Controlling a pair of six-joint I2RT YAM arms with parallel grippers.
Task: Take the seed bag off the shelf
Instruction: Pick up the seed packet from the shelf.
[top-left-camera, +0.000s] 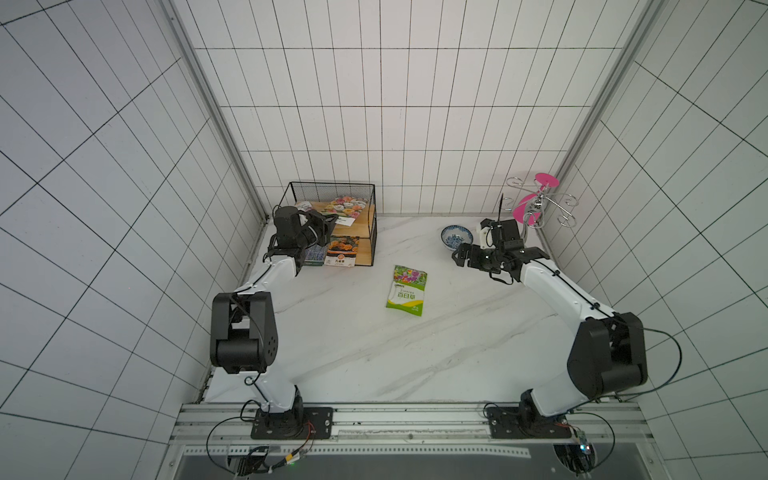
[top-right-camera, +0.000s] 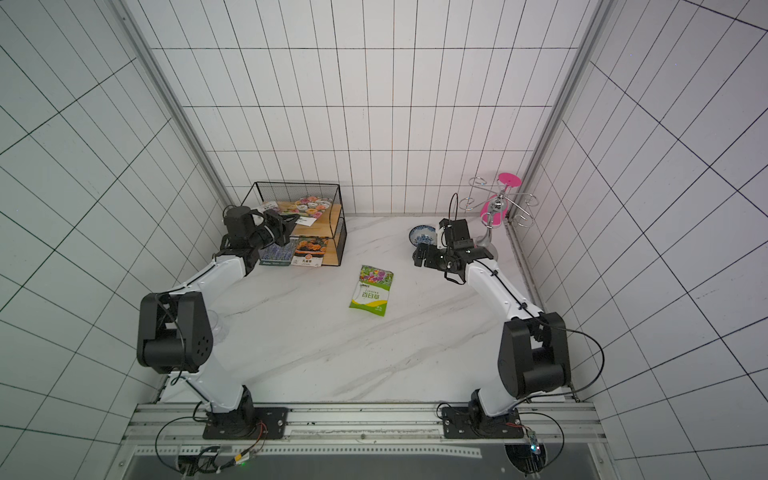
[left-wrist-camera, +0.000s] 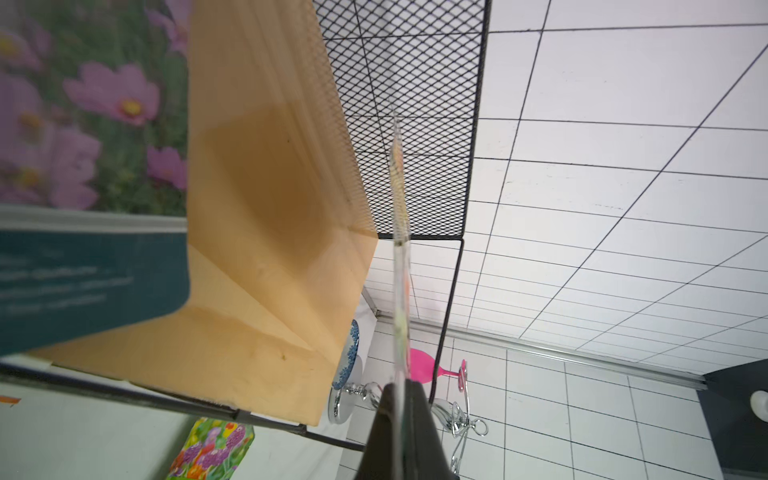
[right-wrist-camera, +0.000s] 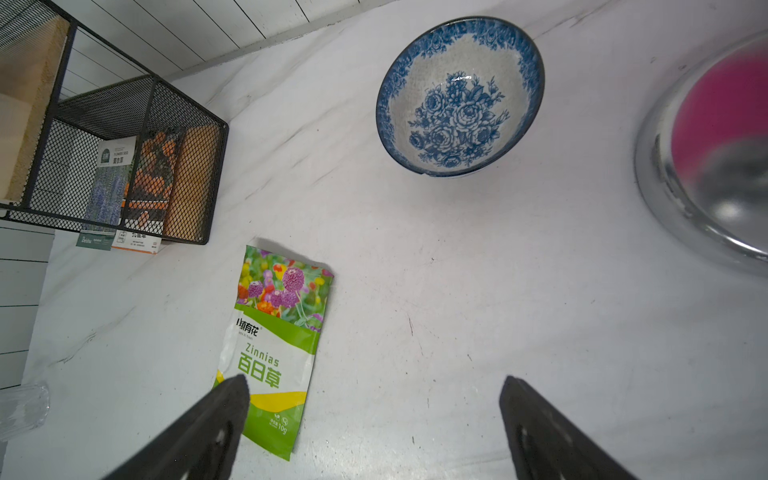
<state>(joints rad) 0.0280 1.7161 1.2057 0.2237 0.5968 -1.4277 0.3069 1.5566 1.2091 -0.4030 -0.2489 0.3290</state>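
Note:
I need to pull my left gripper back off the shelf (top-left-camera: 332, 194) next and lower it to release the bag beside the green zinnia bag, because the tabletop is bare there.
The shelf (top-left-camera: 332, 194) (top-right-camera: 297, 192) stands at the back left, with black mesh and two wooden boards. A seed bag (top-left-camera: 348, 206) (top-right-camera: 312, 205) printed with many-coloured flowers lies over the top board. My left gripper (top-left-camera: 332, 218) (top-right-camera: 293, 220) is shut on that bag's near edge. In the left wrist view the seed bag (left-wrist-camera: 399, 249) shows edge-on, running out from between my closed jaws of the left gripper (left-wrist-camera: 401, 386) beside the top board (left-wrist-camera: 266, 199). My right gripper (top-left-camera: 459, 257) (right-wrist-camera: 374, 399) hangs open over the table, holding nothing.
Another bag with pink flowers (left-wrist-camera: 83, 124) shares the top board. A lavender bag (top-left-camera: 314, 253) and an orange bag (top-left-camera: 343, 249) lie on the lower board. A green zinnia bag (top-left-camera: 406, 289) (right-wrist-camera: 276, 340) lies mid-table. A blue bowl (top-left-camera: 456, 237) and a wire glass rack (top-left-camera: 540, 203) stand back right.

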